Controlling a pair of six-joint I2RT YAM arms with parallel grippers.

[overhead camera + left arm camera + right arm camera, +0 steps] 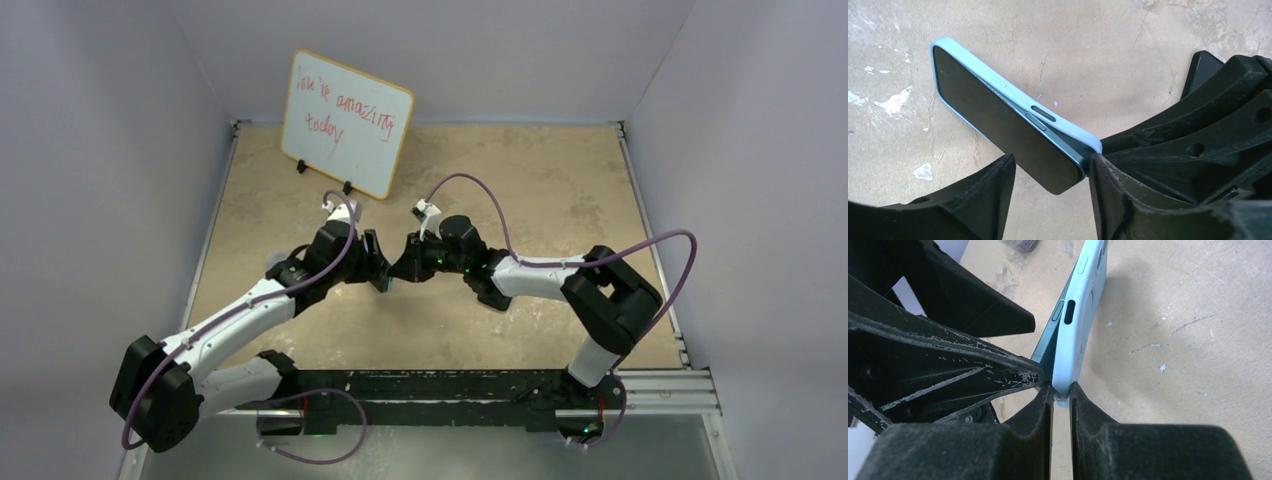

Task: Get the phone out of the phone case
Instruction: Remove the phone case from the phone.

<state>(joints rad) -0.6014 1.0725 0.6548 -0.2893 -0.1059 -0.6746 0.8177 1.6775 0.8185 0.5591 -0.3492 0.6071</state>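
Note:
My right gripper moves outward next, away from my left gripper, and down to release the case there. The tabletop beside the whiteboard lies bare.
The phone has a dark screen and a blue frame and sits in a light blue case, held tilted above the table. Its near corner has come out of the case. My left gripper is open around that corner; its right finger presses at the seam between phone and case, and its left finger stands apart. My right gripper is shut on the case's corner. In the top view both grippers, left and right, meet at the table's middle and hide the phone.
A whiteboard with red writing stands at the back left of the tan table. Grey walls close in the left, right and back sides. The arms' base rail runs along the near edge.

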